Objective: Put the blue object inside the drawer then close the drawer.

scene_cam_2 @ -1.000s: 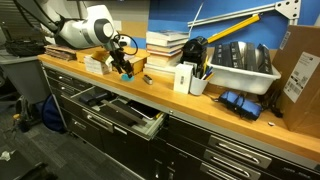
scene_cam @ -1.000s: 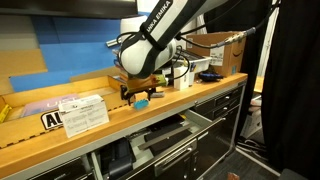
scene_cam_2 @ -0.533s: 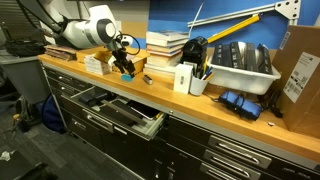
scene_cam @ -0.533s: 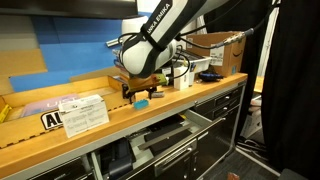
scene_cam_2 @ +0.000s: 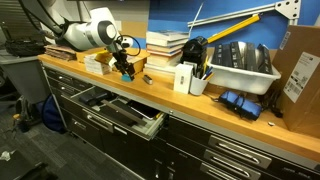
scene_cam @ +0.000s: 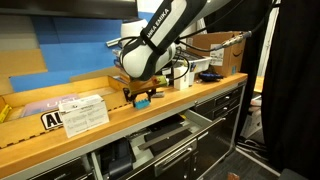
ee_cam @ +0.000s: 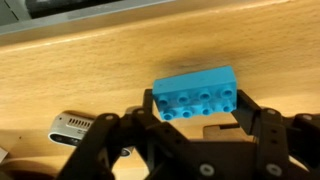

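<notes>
The gripper carries the blue object past the counter edge next, then lowers it into the drawer [scene_cam: 168, 135] onto the dark items inside.
The blue object [ee_cam: 196, 92], a small studded bright-blue block, sits between my gripper's [ee_cam: 196, 103] two black fingers just above the wooden countertop [ee_cam: 120, 60]. The fingers press on both of its ends, so the gripper is shut on it. In both exterior views the gripper [scene_cam: 140, 93] [scene_cam_2: 127, 70] hangs low over the counter with the blue object [scene_cam: 143, 98] [scene_cam_2: 129, 74] at its tips. The drawer [scene_cam: 168, 135] [scene_cam_2: 118, 110] stands pulled open below the counter edge, with some dark items inside.
A small dark grey and silver piece [ee_cam: 72, 125] lies on the counter beside the gripper. A white paper box [scene_cam: 82, 112], stacked books [scene_cam_2: 166, 45], a white carton [scene_cam_2: 184, 77], a cup of tools [scene_cam_2: 198, 80] and a white bin [scene_cam_2: 243, 68] stand on the counter.
The gripper has come down slightly to the blue object. Nothing else has moved.
</notes>
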Available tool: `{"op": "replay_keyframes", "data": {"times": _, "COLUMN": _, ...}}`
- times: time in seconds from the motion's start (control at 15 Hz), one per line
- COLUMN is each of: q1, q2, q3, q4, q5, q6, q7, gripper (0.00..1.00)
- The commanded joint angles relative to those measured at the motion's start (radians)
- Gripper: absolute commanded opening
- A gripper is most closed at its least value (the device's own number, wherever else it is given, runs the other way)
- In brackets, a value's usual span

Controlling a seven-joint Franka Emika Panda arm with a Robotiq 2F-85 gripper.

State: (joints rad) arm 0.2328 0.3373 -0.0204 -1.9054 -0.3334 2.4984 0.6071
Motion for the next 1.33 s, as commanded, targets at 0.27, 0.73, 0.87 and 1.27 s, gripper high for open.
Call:
{"op": "replay_keyframes", "data": {"times": 0.27, "q1": -0.025, "q2": -0.157, "q3": -0.003, "q4": -0.148, "q5": 0.014, "q6": -0.171, "q7": -0.029, "gripper": 0.51}}
{"op": "replay_keyframes", "data": {"times": 0.73, "q1": -0.105, "q2": -0.298, "q3": 0.018, "q4": -0.386, "q5": 0.06, "q6": -0.154, "q7": -0.054, "gripper": 0.51}}
{"op": "replay_keyframes", "data": {"times": 0.87, "q1": -0.11, "q2": -0.285, "q3": 0.028, "q4": -0.419, "q5": 0.088, "q6": -0.103, "q7": -0.046, "gripper": 0.51}}
{"op": "replay_keyframes", "data": {"times": 1.27, "q1": -0.095, "q2": -0.203, "q3": 0.059, "q4": -0.445, "q5": 0.134, "q6": 0.027, "q7": -0.032, "gripper": 0.51}}
